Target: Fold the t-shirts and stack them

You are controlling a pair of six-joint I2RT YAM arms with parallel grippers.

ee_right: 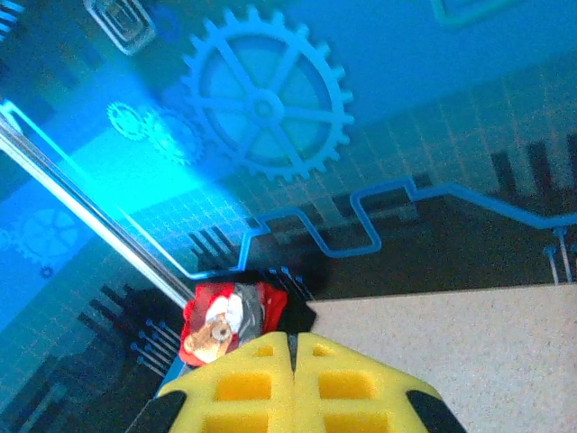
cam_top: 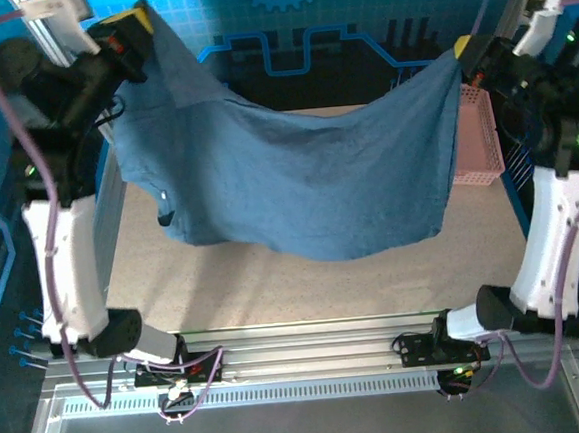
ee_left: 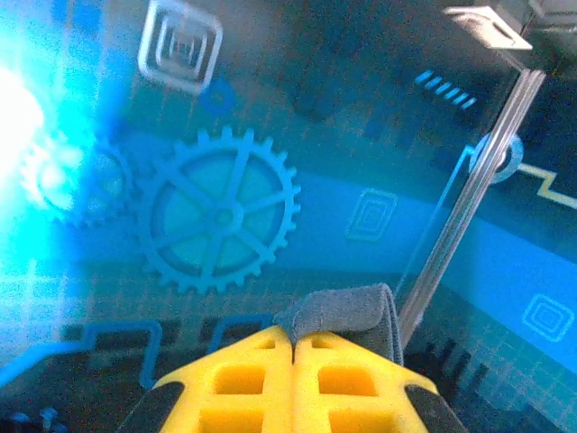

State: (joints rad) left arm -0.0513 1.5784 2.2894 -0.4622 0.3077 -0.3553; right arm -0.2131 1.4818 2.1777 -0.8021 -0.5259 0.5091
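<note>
Next, my right gripper should move down and back to release the t-shirt's corner over the bare near tabletop, since that place lies below it and nearer my base.
A plain slate-blue t-shirt [cam_top: 296, 176] hangs spread in the air above the table, stretched between both raised grippers and sagging in the middle. My left gripper [cam_top: 132, 23] holds its upper left corner. In the left wrist view the yellow fingers [ee_left: 261, 379] are pressed together, and a fold of the blue-grey cloth [ee_left: 347, 311] pokes out past the left gripper [ee_left: 293, 338]. My right gripper [cam_top: 464, 47] is shut on the opposite corner; its tips [ee_right: 291, 338] are closed tight. A red packet with a teddy-bear print [ee_right: 221, 320] lies beyond the right fingers, by the table's far corner.
A pink lattice basket [cam_top: 479, 136] stands at the right edge of the beige table [cam_top: 274, 278], just behind the hanging shirt. The blue gear-patterned backdrop [ee_left: 221, 216] closes the far side. A metal frame post [ee_left: 469, 207] rises near the left gripper.
</note>
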